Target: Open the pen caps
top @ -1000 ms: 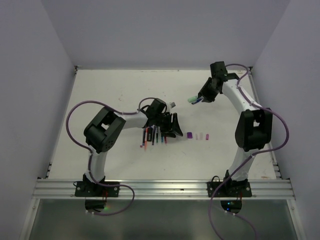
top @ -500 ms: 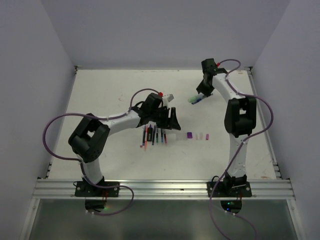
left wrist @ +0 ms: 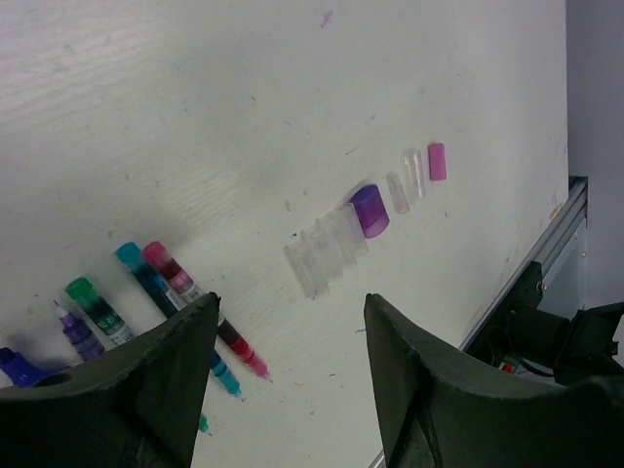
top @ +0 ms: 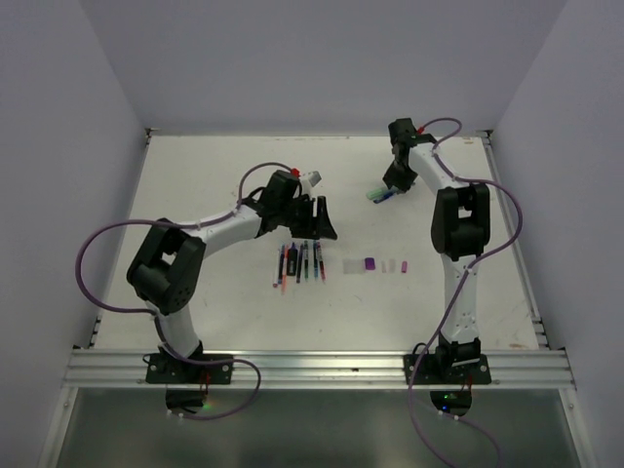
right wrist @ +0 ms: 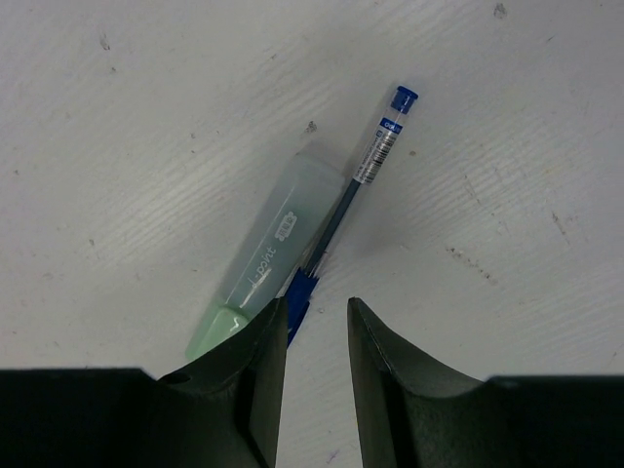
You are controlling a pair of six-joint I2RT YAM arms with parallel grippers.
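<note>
I will lower my right gripper next, with its fingers on both sides of the solid blue section of the blue pen beside the pale green case, since it lies on the tabletop below.
Several pens lie in a row at mid table. To their right lie the pen caps: clear ones, a purple one, a whitish one and a pink one. My left gripper is open and empty just behind the pens. The left wrist view shows the purple cap, pink cap and pen tips. My right gripper hovers at the far right, jaws narrowly apart with nothing between them, over a blue pen.
A pale green translucent case lies against the blue pen; it also shows in the top view. Walls enclose the table on three sides. A metal rail runs along the near edge.
My left gripper has drawn back and left, away from the pen row. My right gripper has shifted toward the far edge. The green case, blue pen, pens and caps have not moved.
</note>
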